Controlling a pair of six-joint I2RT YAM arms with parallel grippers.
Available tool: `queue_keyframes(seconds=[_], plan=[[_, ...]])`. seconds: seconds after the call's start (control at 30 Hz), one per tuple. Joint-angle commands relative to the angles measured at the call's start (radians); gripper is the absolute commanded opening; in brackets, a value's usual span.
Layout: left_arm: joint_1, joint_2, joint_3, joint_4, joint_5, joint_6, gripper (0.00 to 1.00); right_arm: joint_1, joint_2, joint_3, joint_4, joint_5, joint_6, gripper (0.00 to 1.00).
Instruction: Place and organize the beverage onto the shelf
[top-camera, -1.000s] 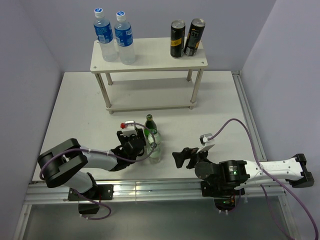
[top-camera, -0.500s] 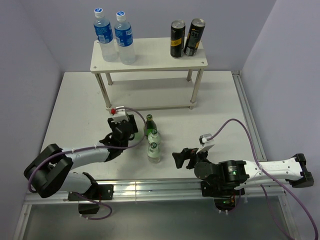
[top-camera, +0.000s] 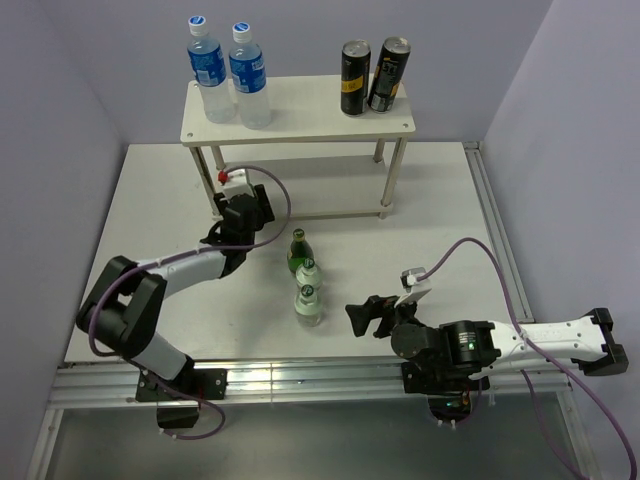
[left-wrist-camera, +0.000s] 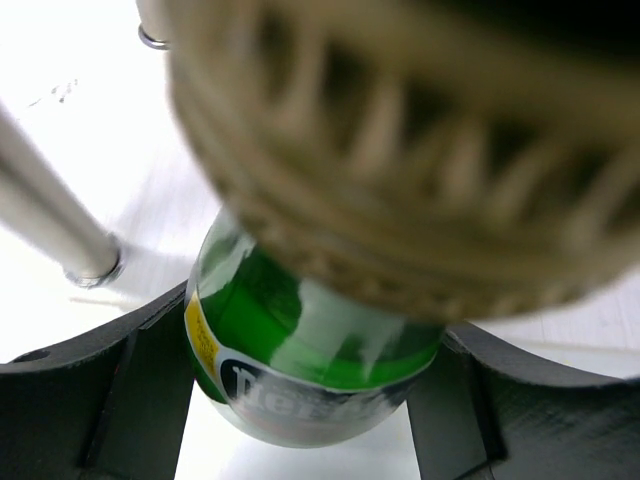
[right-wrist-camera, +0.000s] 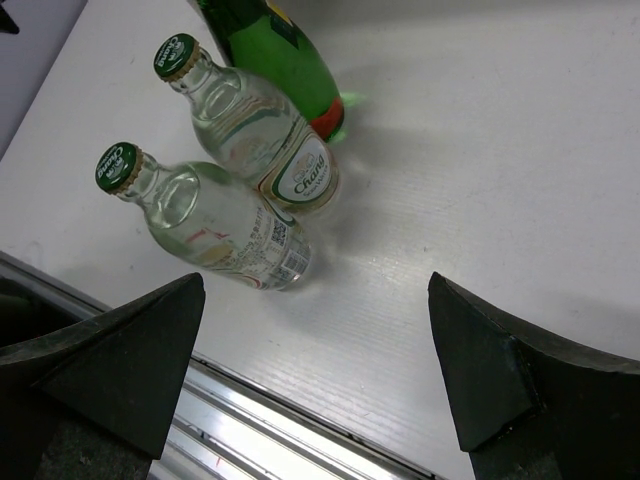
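My left gripper next needs to carry the green bottle outward past the shelf's front leg (left-wrist-camera: 50, 210) and onto the lower board, because the bottle's bottom is still short of that board.
The cream-white shelf (top-camera: 300, 110) stands at the back. Two blue-label plastic bottles (top-camera: 210, 75) (top-camera: 250, 80) stand on its top board at the left. My left gripper (top-camera: 245, 215) is by the shelf's front left leg (left-wrist-camera: 50, 210). It is shut (left-wrist-camera: 315, 400) on a dark green glass bottle (left-wrist-camera: 300, 360), which the gripper hides in the top view. Another green bottle (top-camera: 297, 252) (right-wrist-camera: 280, 60) and two clear glass bottles (top-camera: 308, 278) (top-camera: 310, 303) stand together mid-table. My right gripper (top-camera: 365, 315) (right-wrist-camera: 320, 380) is open and empty, just right of them.
Two dark cans (top-camera: 355, 78) (top-camera: 388, 75) stand on the top board at the right. The lower board (top-camera: 300, 205) sits close above the table. An aluminium rail (top-camera: 300, 380) runs along the near edge. Walls close in the left, back and right.
My left gripper has moved from beside the group of bottles up and left to the shelf's front left leg. The right arm has not moved.
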Motion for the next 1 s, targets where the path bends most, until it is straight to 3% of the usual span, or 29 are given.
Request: queue_keyframes(seconds=[0.0,0.33,0.63,0.73,0.77,0.83,0.9,0.97], plan=[[0.033,0.025,0.114,0.140,0.039,0.016,0.00,0.007,-0.006,-0.006,-0.006,0.036,0.025,1.00],[0.114,0.204,0.302,0.108,0.064,0.027,0.00,0.008,0.001,-0.005,-0.010,0.029,0.029,1.00],[0.151,0.267,0.351,0.080,0.079,0.030,0.03,0.008,0.014,-0.002,-0.012,0.030,0.034,1.00],[0.151,0.272,0.347,0.080,0.083,0.033,0.30,0.008,0.018,-0.002,-0.013,0.032,0.032,1.00],[0.151,0.272,0.344,0.083,0.090,0.034,0.46,0.007,0.017,0.000,-0.013,0.032,0.034,1.00],[0.151,0.270,0.333,0.085,0.102,0.036,0.65,0.008,0.020,0.000,-0.013,0.032,0.032,1.00],[0.151,0.273,0.336,0.074,0.122,0.036,0.99,0.008,0.024,0.001,-0.015,0.033,0.035,1.00],[0.151,0.278,0.345,0.054,0.122,0.031,0.99,0.008,0.026,0.001,-0.016,0.035,0.035,1.00]])
